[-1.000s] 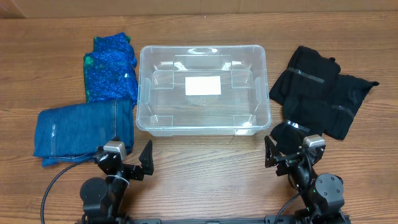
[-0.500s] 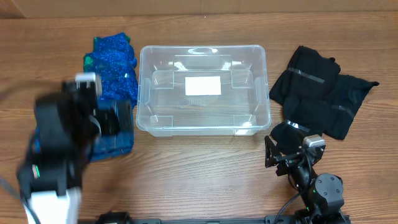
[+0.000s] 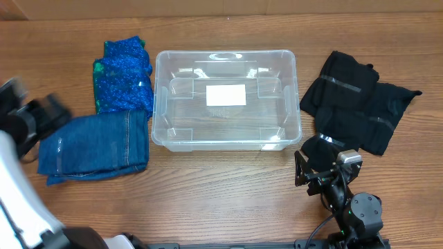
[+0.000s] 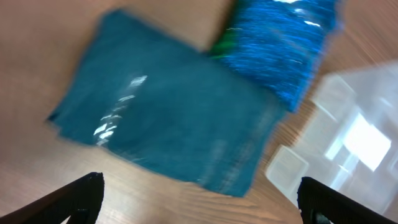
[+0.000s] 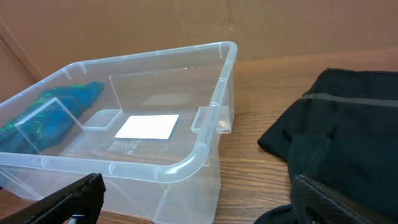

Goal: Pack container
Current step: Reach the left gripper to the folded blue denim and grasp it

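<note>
The denim garment's end away from the container lies uncovered below the left gripper, so the robot will bring that gripper down onto this end and close on the garment.
The clear container (image 3: 225, 54) stands empty at the table's middle, a white label (image 3: 225, 95) on its bottom. A folded denim-blue garment (image 3: 97, 146) lies left of it, a sparkly blue-green garment (image 3: 123, 76) behind that. Black garments (image 3: 360, 104) lie to the right. My left gripper (image 3: 41, 114) is blurred at the far left, raised beside the denim garment. In the left wrist view it (image 4: 199, 205) is open and empty above the denim garment (image 4: 168, 124). My right gripper (image 5: 199, 205) is open and empty, low at the front, facing the container's corner (image 5: 186, 165) and a black garment (image 5: 348, 124).
The wooden table's front strip lies between the arms' bases. A cardboard wall runs along the far edge (image 3: 221, 7). The sparkly garment shows through the container wall in the right wrist view (image 5: 56, 112).
My left arm has lifted from its low front position and swung left, now beside the denim garment. The right arm, garments and container have not moved.
</note>
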You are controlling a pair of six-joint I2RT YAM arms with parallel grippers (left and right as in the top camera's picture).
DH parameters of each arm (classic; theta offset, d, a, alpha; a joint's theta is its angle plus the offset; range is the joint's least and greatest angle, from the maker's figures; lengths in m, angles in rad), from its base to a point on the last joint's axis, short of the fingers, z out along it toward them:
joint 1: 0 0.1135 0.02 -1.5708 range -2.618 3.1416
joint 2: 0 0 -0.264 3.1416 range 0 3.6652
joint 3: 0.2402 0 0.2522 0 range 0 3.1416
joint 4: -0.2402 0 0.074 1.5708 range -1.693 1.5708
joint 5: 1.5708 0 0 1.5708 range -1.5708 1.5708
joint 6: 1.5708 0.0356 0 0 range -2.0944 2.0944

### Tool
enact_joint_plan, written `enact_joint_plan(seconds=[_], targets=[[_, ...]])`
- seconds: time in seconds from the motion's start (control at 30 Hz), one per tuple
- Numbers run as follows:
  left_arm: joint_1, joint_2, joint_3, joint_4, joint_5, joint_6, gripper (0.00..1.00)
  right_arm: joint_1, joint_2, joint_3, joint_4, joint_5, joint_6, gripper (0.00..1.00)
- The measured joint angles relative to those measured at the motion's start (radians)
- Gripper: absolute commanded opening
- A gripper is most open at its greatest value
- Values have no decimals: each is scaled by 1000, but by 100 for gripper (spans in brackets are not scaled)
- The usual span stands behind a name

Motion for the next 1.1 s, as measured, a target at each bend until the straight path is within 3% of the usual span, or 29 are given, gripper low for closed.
enact_joint_plan(seconds=[0.2,0.37,0.73,0.97,1.03,1.1], targets=[[320,176,-2,-12,148,41,100,0,0,0,0,0,0,100],[419,343,-3,28,198,62,100,0,0,0,-1,0,0,100],[369,597,-6,176,340,190,100,0,0,0,0,0,0,100],[218,625,-7,253,290,219,100,0,0,0,-1,0,0,100],[172,631,-7,264,225,211,93,0,0,0,-1,0,0,100],[135,633,-5,270,167,199,79,0,0,0,-1,0,0,100]])
